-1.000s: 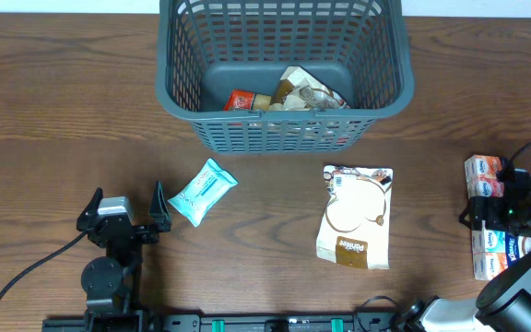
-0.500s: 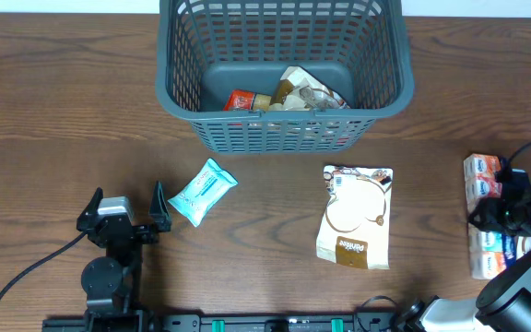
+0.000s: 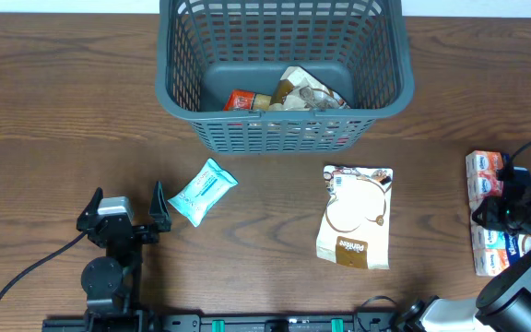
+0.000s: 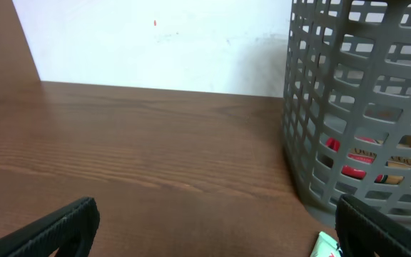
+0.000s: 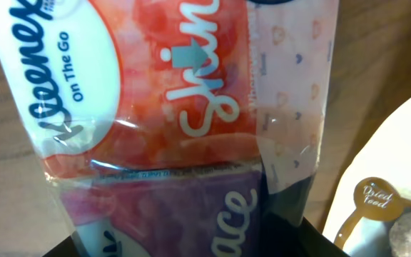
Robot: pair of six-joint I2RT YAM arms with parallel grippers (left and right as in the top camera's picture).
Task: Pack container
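Note:
I need to lift the tissues with my right gripper over the container's rim, outward and to the left in the overhead view. Then I need to lower them partway and let go of them above the bare part of the container's bottom, so they drop onto it.
The container [image 3: 169,88] is a dark grey slotted basket at the back of the table, with snack packs [image 3: 289,92] lying in it; its wall [image 4: 362,107] fills the right of the left wrist view. A multi-pack of Kleenex tissues [image 3: 485,175] lies at the far right edge. My right gripper [image 3: 502,214] sits over it, and in the right wrist view the pack [image 5: 177,107] fills the space between the jaws of that gripper [image 5: 191,246], which are shut on it. My left gripper [image 3: 125,205] rests open at front left, nothing between its fingers.
A teal wipes pack [image 3: 203,191] lies just right of the left gripper [image 4: 216,228], its corner [image 4: 327,246] showing by the right finger. A white and brown snack bag [image 3: 356,215] lies flat in front of the basket, and the edge [image 5: 384,207] of another shows beside the tissues.
The right gripper has closed on the tissue pack, and the pack has shifted slightly to the right. The left arm has not moved.

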